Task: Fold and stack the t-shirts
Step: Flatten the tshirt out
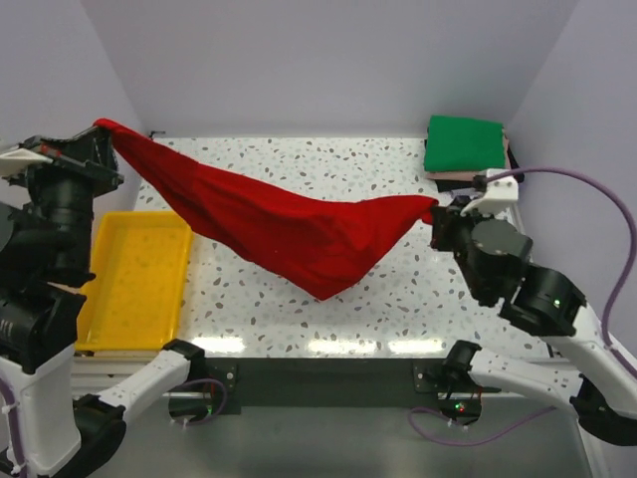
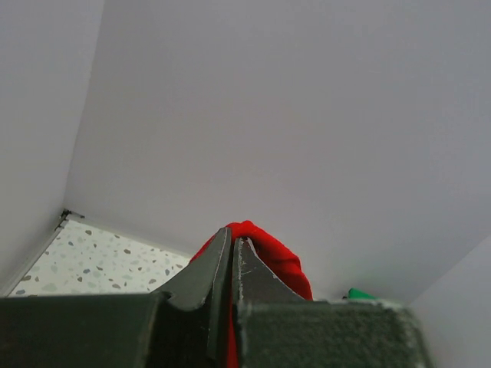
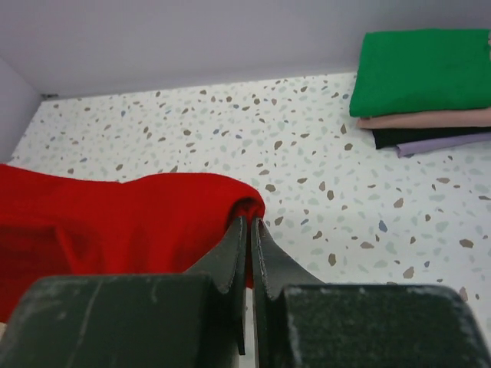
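Note:
My left gripper moves outward and down toward the table's bare far edge next and releases while still high above the table, as the red t-shirt (image 1: pixel 289 224) still hangs sagging in the air.
A bright red t-shirt (image 1: pixel 289 224) hangs stretched in the air between both arms, sagging to a point over the table's middle. My left gripper (image 1: pixel 103 127) is shut on its upper left end, raised high at the back left; in the left wrist view red cloth (image 2: pixel 268 253) bulges past the closed gripper (image 2: pixel 232 239). My right gripper (image 1: pixel 436 213) is shut on the right end, lower down; the right wrist view shows the red t-shirt (image 3: pixel 130 218) pinched at the gripper (image 3: pixel 250 222). A stack of folded t-shirts (image 1: pixel 465 147), green on top, lies at the back right, with the green one (image 3: pixel 422 70) over pink, dark and lavender.
A yellow plastic tray (image 1: pixel 134 284) lies on the left side of the speckled table (image 1: pixel 398 289). Lavender walls close off the back and both sides. The folded stack sits close behind my right arm.

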Robot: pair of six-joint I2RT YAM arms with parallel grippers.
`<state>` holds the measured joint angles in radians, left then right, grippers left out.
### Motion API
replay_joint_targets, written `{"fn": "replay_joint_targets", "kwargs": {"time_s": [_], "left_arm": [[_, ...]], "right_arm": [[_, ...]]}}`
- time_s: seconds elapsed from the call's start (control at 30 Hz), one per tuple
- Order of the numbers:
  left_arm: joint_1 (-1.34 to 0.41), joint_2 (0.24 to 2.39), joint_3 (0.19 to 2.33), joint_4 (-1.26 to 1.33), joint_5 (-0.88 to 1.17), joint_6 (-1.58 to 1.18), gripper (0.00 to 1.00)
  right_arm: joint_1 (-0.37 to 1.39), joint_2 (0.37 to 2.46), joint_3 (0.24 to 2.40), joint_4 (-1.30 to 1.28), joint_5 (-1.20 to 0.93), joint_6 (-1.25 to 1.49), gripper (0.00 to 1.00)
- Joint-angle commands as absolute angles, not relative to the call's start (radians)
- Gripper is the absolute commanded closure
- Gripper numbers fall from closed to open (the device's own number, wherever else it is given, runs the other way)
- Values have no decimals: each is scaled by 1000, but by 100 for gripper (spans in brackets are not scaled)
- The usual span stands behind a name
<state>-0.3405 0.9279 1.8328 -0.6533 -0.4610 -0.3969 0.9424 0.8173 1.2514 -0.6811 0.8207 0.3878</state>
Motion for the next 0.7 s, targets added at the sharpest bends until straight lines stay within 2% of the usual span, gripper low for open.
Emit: {"fn": "replay_joint_targets", "kwargs": {"time_s": [0.0, 0.13, 0.3, 0.33, 0.37, 0.4, 0.43, 0.5, 0.53, 0.6, 0.67], "left_arm": [[-334, 876, 1832, -603, -497, -374, 100], [-336, 877, 1818, -581, -479, -364, 100], [-336, 1035, 1806, -552, -399, -334, 100], [-336, 1075, 1804, -522, -382, -325, 100], [-333, 1169, 1809, -506, -335, -296, 100], [-330, 1227, 1825, -496, -318, -285, 100], [-327, 1294, 1885, -502, -302, -281, 100], [-269, 1515, 1977, -520, -134, -299, 100], [-246, 1598, 2088, -549, -59, -314, 100], [-207, 1843, 2210, -584, 78, -365, 100], [-183, 2065, 2411, -662, 144, -397, 93]], "right_arm": [[946, 730, 1321, -732, 876, 322, 100], [946, 730, 1333, -730, 877, 301, 100], [936, 935, 1281, -652, 969, 252, 100], [870, 975, 1287, -643, 953, 241, 100], [814, 1029, 1311, -635, 899, 236, 100], [740, 1119, 1324, -623, 746, 244, 100], [588, 1176, 1333, -615, 638, 256, 100], [459, 1356, 1377, -624, 393, 301, 100], [375, 1418, 1393, -630, 346, 314, 100], [319, 1538, 1419, -638, 267, 342, 100], [249, 1667, 1398, -632, 140, 373, 100]]}}
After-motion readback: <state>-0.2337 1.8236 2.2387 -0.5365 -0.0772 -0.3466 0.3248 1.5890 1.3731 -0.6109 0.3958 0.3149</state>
